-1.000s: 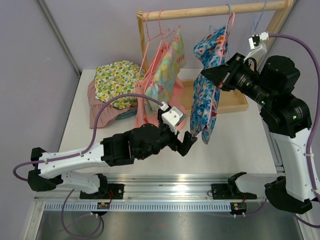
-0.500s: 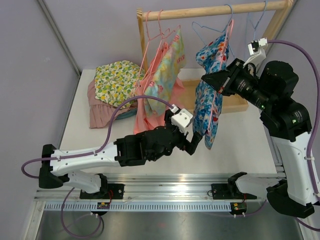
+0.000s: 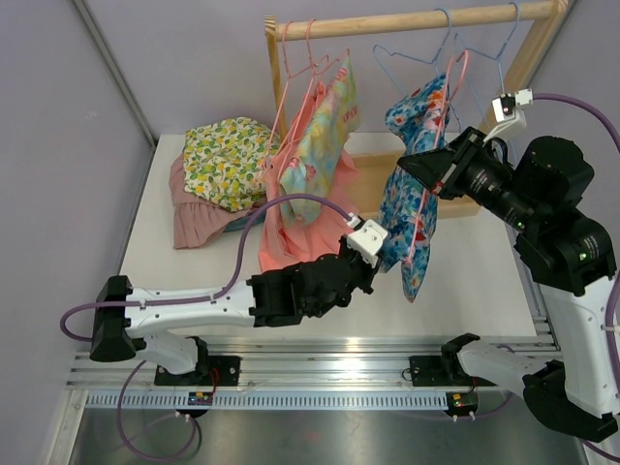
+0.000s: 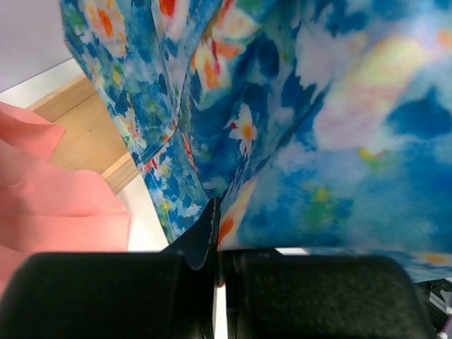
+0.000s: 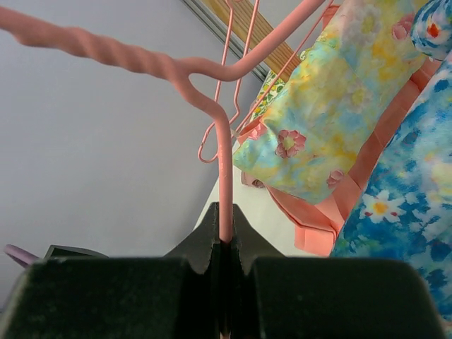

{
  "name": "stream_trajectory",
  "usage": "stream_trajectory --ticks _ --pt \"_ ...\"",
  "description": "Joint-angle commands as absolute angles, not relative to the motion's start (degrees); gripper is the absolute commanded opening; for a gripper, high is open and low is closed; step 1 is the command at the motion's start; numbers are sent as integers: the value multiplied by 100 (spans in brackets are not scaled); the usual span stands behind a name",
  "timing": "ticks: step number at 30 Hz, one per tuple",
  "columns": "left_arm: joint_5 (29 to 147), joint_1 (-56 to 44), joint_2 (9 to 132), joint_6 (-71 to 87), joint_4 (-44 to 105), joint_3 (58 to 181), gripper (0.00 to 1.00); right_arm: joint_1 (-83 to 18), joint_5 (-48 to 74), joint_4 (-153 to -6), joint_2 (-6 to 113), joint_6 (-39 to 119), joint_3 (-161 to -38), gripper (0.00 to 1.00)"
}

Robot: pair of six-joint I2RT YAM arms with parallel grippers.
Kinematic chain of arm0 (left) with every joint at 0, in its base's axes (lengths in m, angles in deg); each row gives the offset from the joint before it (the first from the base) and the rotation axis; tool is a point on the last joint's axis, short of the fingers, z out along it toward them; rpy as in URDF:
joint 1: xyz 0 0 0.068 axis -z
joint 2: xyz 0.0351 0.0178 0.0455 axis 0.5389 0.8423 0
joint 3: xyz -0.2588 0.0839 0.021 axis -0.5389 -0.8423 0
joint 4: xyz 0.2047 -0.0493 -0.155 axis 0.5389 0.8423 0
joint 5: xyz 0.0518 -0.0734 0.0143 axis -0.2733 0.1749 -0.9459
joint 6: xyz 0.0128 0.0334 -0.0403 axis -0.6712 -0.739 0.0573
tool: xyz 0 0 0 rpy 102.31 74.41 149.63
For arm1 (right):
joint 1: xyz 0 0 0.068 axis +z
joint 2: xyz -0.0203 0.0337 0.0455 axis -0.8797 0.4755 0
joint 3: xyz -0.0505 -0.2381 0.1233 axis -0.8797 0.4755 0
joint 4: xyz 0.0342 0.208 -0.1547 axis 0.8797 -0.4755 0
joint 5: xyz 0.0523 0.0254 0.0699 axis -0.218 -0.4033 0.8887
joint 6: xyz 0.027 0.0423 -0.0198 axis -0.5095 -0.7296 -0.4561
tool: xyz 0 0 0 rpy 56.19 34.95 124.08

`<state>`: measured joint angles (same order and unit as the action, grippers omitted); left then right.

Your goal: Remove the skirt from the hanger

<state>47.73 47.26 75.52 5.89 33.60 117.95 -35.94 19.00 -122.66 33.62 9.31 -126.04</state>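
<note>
The wooden bar's bare part (image 3: 386, 23) is outward and to the left of my right gripper in the top view. My right gripper will bring the hanger there next and release it.
The skirt (image 3: 412, 208), blue with bright flowers, hangs from a pink wire hanger (image 3: 453, 82) in front of the wooden rail. My right gripper (image 3: 412, 163) is shut on the hanger's wire (image 5: 224, 176), just below its twisted neck, with the jaws (image 5: 226, 236) pinching it. My left gripper (image 3: 380, 260) reaches in from the lower left and is shut on the skirt's lower edge. In the left wrist view the blue fabric (image 4: 318, 106) fills the frame and a fold of it runs down between the closed fingertips (image 4: 215, 233). The skirt also shows at the right of the right wrist view (image 5: 417, 205).
The wooden rack (image 3: 407, 19) stands at the back on its base (image 3: 455, 203). A pastel yellow and pink garment (image 3: 320, 136) hangs on it from another pink hanger. Blue empty hangers (image 3: 417, 53) hang beside it. A pile of clothes (image 3: 218, 165) lies at the back left.
My left arm has reached right and forward to the skirt, and its gripper has shut on the lower edge. My right gripper has carried the hanger and skirt slightly to the right.
</note>
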Motion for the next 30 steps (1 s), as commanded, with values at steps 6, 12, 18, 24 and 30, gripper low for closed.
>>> stream_trajectory --ticks 6,12,18,24,30 --pt "4748 4737 7849 1241 2589 10523 0 -3559 2075 -12009 3359 941 -13202 0" --pt "4949 4711 8727 1601 2413 10311 0 -3568 2146 -12132 3429 897 -13422 0" --pt "5135 4719 9081 1900 2096 9951 0 -3568 2260 -12168 3482 835 -13440 0" --pt "5153 4719 9107 1988 1991 9801 0 -3568 2383 -11931 3605 730 -13255 0" --pt "5047 4746 9019 1997 1973 9731 0 -3559 2594 -11527 4026 633 -13088 0"
